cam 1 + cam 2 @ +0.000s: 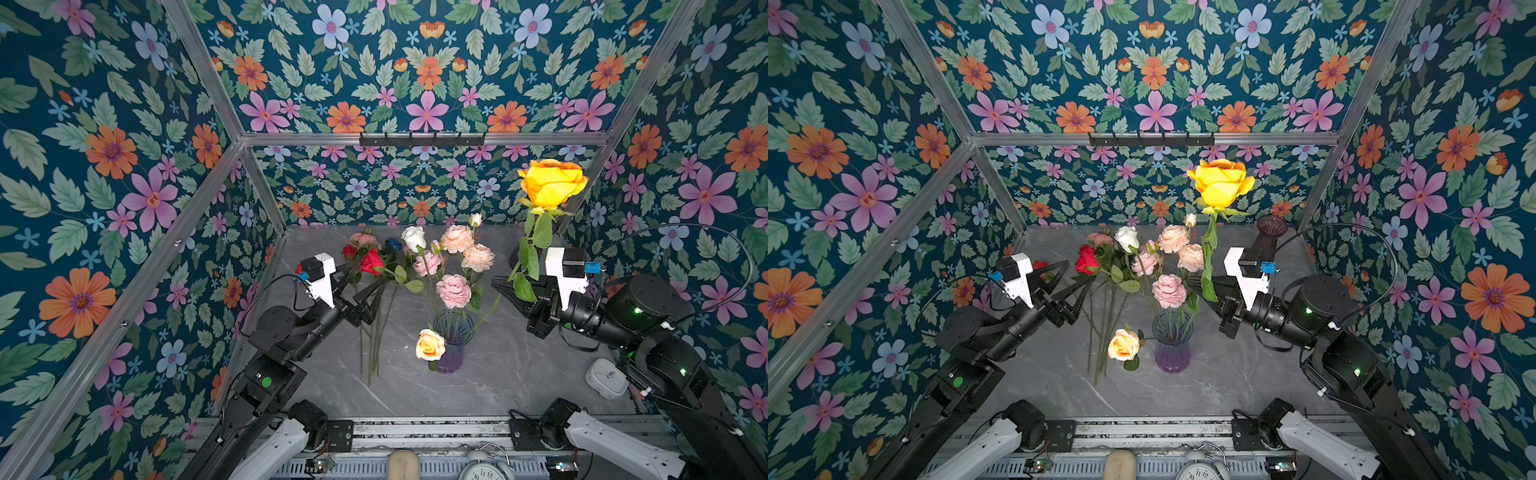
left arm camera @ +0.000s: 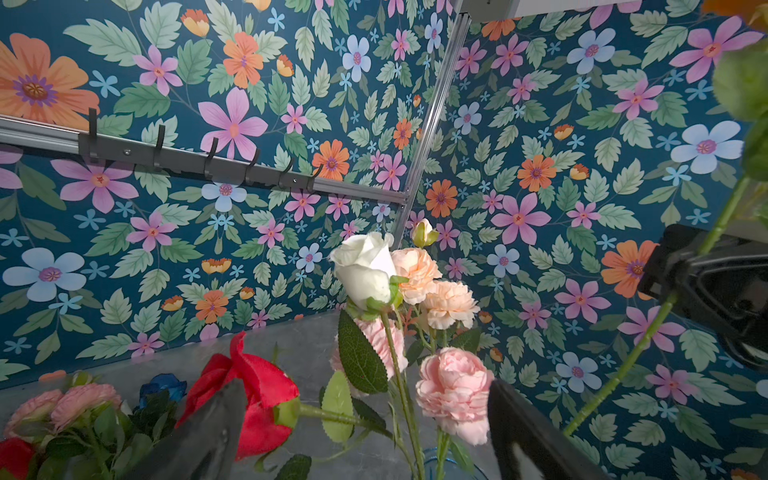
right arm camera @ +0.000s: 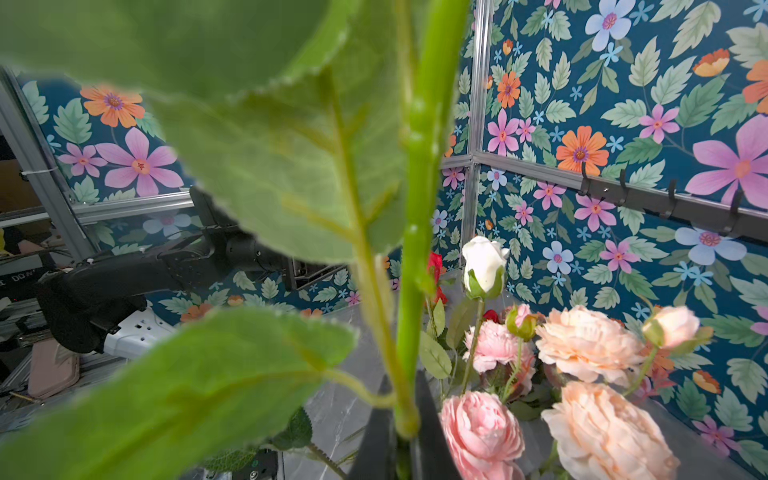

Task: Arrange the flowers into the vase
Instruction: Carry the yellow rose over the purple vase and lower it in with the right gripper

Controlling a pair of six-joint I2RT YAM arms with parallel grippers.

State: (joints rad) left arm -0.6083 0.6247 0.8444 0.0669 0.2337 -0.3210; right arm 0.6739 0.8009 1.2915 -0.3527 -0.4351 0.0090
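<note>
My right gripper will move down and across to the vase's blue rim (image 1: 1173, 325) next and let go of the green stem there, as the yellow rose towers above the bouquet.
A blue-and-purple glass vase (image 1: 454, 347) (image 1: 1172, 349) stands mid-table holding several flowers: pink and peach blooms (image 1: 453, 291), a white rose (image 2: 365, 266) and a pale yellow rose (image 1: 430, 345) drooping over its rim. My right gripper (image 1: 505, 286) (image 3: 405, 444) is shut on the green stem of a yellow rose (image 1: 550, 183) (image 1: 1221, 185), held upright to the right of the vase. My left gripper (image 1: 368, 272) (image 2: 370, 440) is open left of the bouquet. A red rose (image 1: 371, 262) (image 2: 253, 399) lies beside one finger, its stem crossing the gap ungripped. More flowers (image 1: 374, 332) lie on the table at the left.
A dark purple vase (image 1: 1271, 232) stands at the back right corner. A small white object (image 1: 606, 378) lies at the right near the arm base. An alarm clock (image 1: 484, 471) sits at the front edge. A hook rail (image 1: 422, 139) runs along the back wall.
</note>
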